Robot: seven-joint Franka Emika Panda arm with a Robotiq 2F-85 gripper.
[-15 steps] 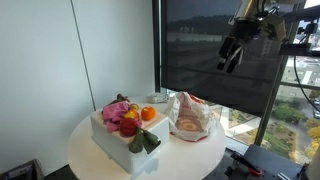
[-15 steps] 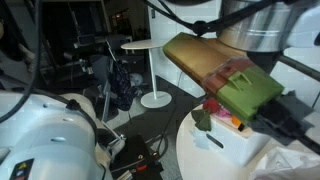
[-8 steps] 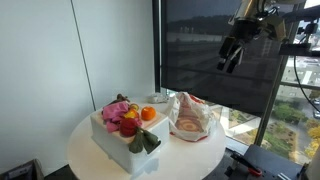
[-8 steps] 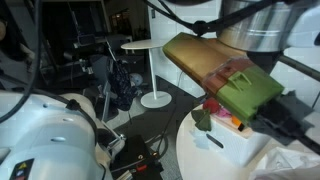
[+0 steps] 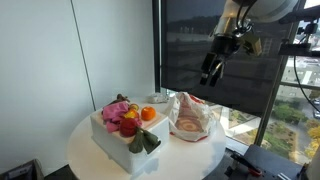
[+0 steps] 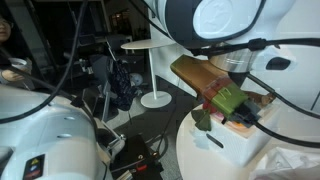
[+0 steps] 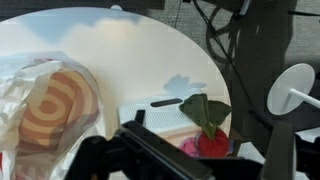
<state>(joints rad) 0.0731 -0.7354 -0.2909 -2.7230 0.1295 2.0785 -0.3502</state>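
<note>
I will next move my open gripper outward and down onto the orange fruit in the white box, because the fruit is below my gripper and farther outward.
My gripper (image 5: 210, 72) hangs open and empty, high above the right side of a round white table (image 5: 88, 150). On the table stands a white box (image 5: 118, 140) topped with toy fruit, a red one with green leaves (image 7: 208, 140) and an orange one (image 5: 148, 113), and a crumpled pink cloth (image 5: 117, 108). Beside the box lies a clear plastic bag with red rings (image 5: 190, 116). In the wrist view the bag (image 7: 55, 105) is at the left and the box (image 7: 160, 116) at the lower middle, far below the dark gripper (image 7: 175, 165). The arm fills the top of an exterior view, blurred, above the box (image 6: 215, 142).
A large dark window (image 5: 200, 35) stands behind the table, with a metal post (image 5: 275, 80) at its right. A small round white side table (image 6: 148, 47) and a dark chair with cables (image 6: 110, 78) stand on the floor beyond the table's edge.
The gripper has moved left and down, toward the table, and stays open. The box, the fruit and the bag have not moved.
</note>
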